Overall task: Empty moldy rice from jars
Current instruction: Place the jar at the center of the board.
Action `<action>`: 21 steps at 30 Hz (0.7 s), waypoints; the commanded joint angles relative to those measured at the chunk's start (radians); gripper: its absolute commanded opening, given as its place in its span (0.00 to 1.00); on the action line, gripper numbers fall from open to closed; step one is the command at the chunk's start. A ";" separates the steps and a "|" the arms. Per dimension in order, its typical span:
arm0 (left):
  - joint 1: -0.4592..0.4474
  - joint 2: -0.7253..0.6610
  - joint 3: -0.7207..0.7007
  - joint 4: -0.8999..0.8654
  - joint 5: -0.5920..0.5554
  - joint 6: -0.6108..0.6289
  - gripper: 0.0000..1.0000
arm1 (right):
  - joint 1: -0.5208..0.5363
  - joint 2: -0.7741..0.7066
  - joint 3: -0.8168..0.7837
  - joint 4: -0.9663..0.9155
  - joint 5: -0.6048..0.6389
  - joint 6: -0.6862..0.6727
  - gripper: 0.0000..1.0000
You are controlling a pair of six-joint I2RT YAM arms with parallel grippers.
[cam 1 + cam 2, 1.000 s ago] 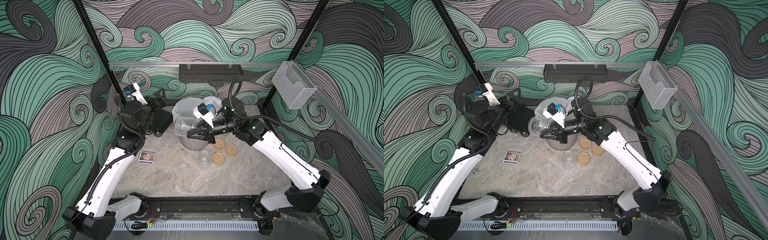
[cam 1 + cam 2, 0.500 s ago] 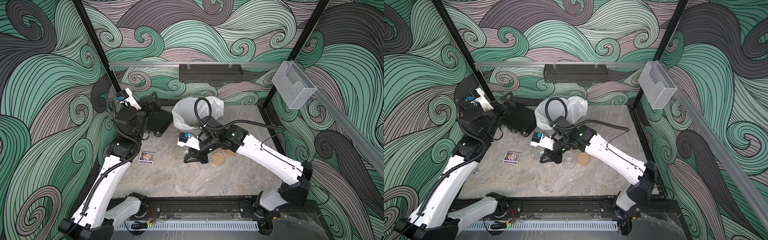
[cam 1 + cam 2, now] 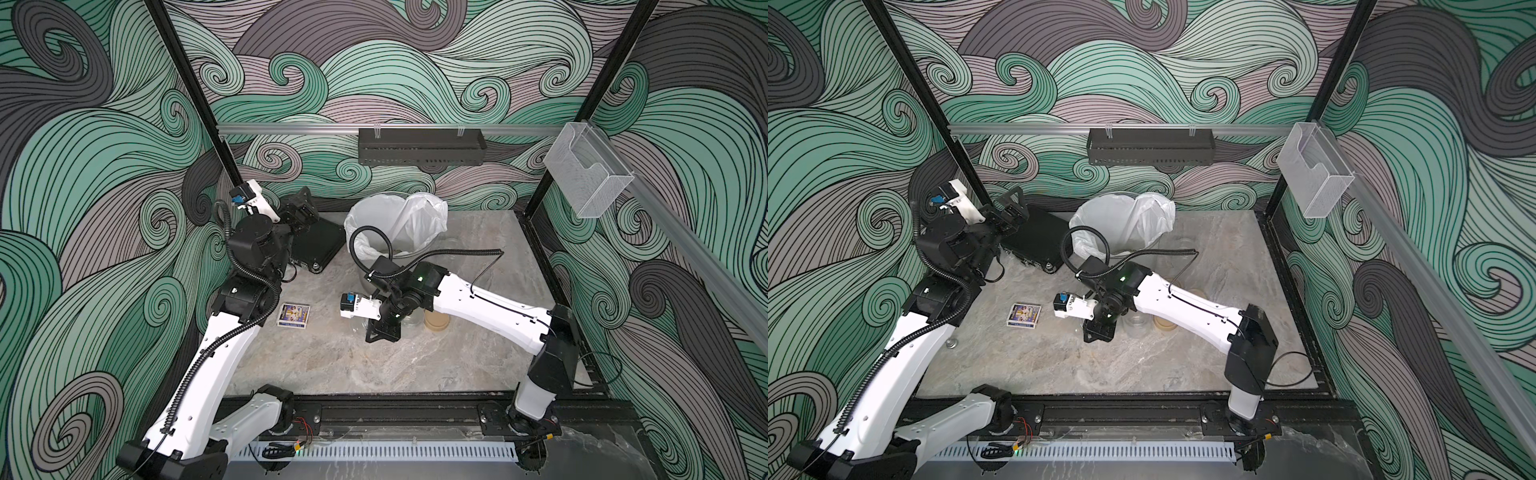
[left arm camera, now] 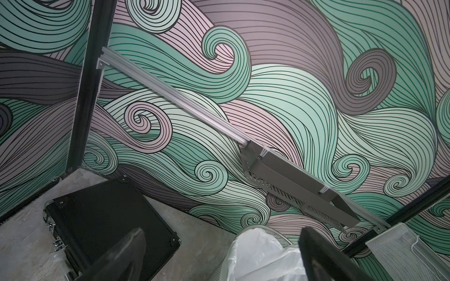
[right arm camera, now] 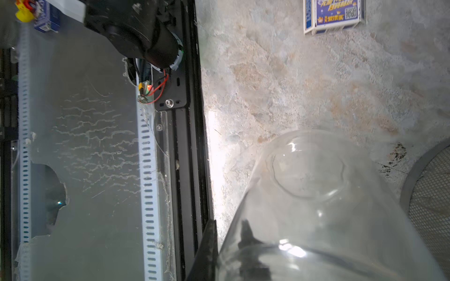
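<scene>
The clear jar looks empty over bare table, so it goes down to the tabletop in front of the bin next, and my right gripper releases it.
My right gripper (image 3: 380,333) hangs low over the table in front of the bin, shut on the wall of a clear jar (image 5: 316,194). One finger (image 5: 207,248) is outside the glass and the other shows through it. This jar is lidless and looks empty. A second open clear jar (image 3: 409,320) stands just right of the gripper, with a tan lid (image 3: 436,322) beside it. No moldy rice shows in either jar. My left gripper (image 3: 305,203) is open and holds nothing. It is raised at the far left above the black case.
The mesh bin with the white liner (image 3: 395,224) stands at the back centre. A black case (image 3: 320,245) lies left of it. A small printed card box (image 3: 294,316) lies on the table to the left. The black rail (image 3: 395,411) runs along the front edge.
My right arm has swung from over the bin down and forward to the table, still gripping the jar. The left arm has barely moved.
</scene>
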 commanded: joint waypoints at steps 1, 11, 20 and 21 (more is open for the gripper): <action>0.012 -0.017 0.001 -0.014 -0.016 0.006 0.99 | 0.003 0.016 0.036 0.004 0.064 -0.015 0.00; 0.019 -0.012 -0.003 -0.018 -0.001 -0.008 0.98 | 0.005 0.127 0.068 0.007 0.105 0.003 0.00; 0.025 -0.014 -0.018 -0.022 0.008 -0.017 0.99 | 0.005 0.216 0.120 0.006 0.136 0.016 0.00; 0.024 -0.017 -0.022 -0.024 0.009 -0.017 0.98 | 0.005 0.223 0.121 0.006 0.135 0.021 0.00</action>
